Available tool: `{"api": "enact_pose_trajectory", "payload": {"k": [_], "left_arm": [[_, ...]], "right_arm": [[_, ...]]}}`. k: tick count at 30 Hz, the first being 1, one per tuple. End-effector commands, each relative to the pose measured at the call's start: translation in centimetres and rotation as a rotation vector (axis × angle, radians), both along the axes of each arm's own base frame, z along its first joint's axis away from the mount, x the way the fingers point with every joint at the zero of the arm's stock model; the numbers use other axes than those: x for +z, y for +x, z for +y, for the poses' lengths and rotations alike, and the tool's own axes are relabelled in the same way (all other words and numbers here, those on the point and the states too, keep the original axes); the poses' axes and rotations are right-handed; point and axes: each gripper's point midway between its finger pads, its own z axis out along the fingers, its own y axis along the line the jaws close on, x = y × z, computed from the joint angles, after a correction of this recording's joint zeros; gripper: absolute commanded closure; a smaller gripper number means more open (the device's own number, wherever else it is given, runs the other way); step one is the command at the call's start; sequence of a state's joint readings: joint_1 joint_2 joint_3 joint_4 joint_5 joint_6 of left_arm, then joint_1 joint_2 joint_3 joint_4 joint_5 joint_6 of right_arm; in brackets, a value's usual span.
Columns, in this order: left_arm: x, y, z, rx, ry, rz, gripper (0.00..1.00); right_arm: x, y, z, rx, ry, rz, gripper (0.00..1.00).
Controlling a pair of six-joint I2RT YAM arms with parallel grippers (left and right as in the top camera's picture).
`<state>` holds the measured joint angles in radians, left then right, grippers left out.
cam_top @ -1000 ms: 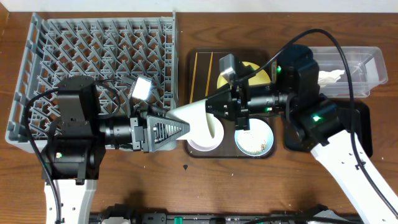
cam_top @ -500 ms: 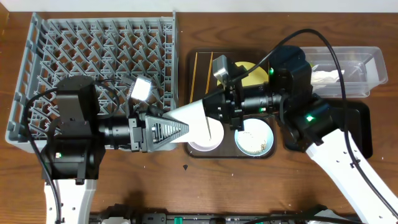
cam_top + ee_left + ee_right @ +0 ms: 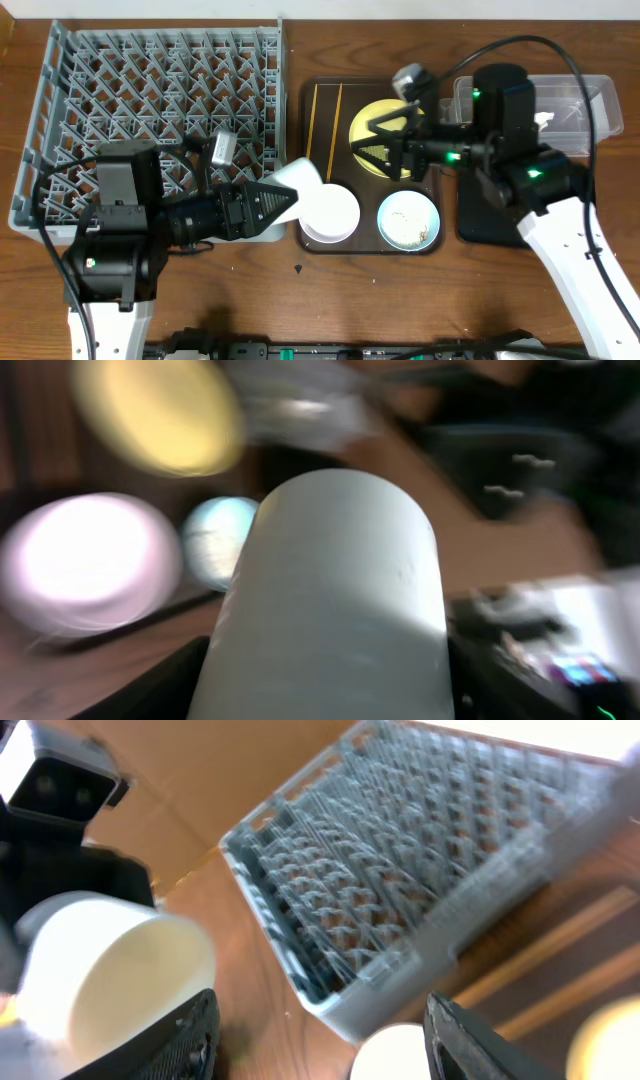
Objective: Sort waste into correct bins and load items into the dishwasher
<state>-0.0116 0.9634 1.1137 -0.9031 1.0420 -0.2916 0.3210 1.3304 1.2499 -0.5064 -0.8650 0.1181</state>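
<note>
Next, my left gripper swings over the dishwasher rack's near rows, to its left in the overhead view, and lowers the cup (image 3: 298, 180) in.
My left gripper (image 3: 283, 197) is shut on the small white cup (image 3: 298, 180), holding it on its side over the brown tray's left edge, beside the dishwasher rack (image 3: 150, 90). In the left wrist view the cup (image 3: 335, 590) fills the space between the dark fingers. My right gripper (image 3: 385, 150) stands open and empty above the yellow plate (image 3: 372, 118), well to the right of the cup (image 3: 110, 970). The white bowl (image 3: 332, 213) and the light blue bowl (image 3: 408, 220) with pale crumbs sit on the tray's front. Two chopsticks (image 3: 326, 120) lie along its left side.
The dark brown serving tray (image 3: 312, 240) lies right of the rack. A clear tub (image 3: 590, 100) with a white napkin (image 3: 545, 121) stands at the back right. The black tray (image 3: 472, 228) is partly under my right arm. Both wrist views are blurred.
My right gripper opened, let go of the cup and drew back right over the yellow plate. The left gripper kept the cup and held it nearly in place, still partly over the white bowl.
</note>
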Motion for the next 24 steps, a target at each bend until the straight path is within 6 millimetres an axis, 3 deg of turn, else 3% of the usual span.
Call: {"api": "enact_pose_trajectory", "payload": {"k": [1, 7, 13, 19, 24], "left_arm": [[-4.6, 2.4, 6.1, 0.316, 0.378, 0.048, 0.44], [-8.4, 2.2, 13.7, 0.611, 0.685, 0.221, 0.44], [-10.3, 2.3, 19.3, 0.819, 0.804, 0.367, 0.44], [-12.3, 4.1, 22.6, 0.902, 0.853, 0.449, 0.44], [-14.8, 5.6, 23.4, 0.886, 0.871, 0.512, 0.43]], "right_arm": [[0.2, -0.6, -1.4, -0.046, -0.030, 0.017, 0.36], [-2.9, -1.7, -1.9, -0.069, -0.151, 0.096, 0.36], [-3.4, -2.5, -1.2, -0.046, -0.180, 0.098, 0.35], [-3.5, -3.2, -0.3, -0.015, -0.183, 0.101, 0.34], [-3.6, -3.7, 0.2, 0.005, -0.185, 0.101, 0.34]]}}
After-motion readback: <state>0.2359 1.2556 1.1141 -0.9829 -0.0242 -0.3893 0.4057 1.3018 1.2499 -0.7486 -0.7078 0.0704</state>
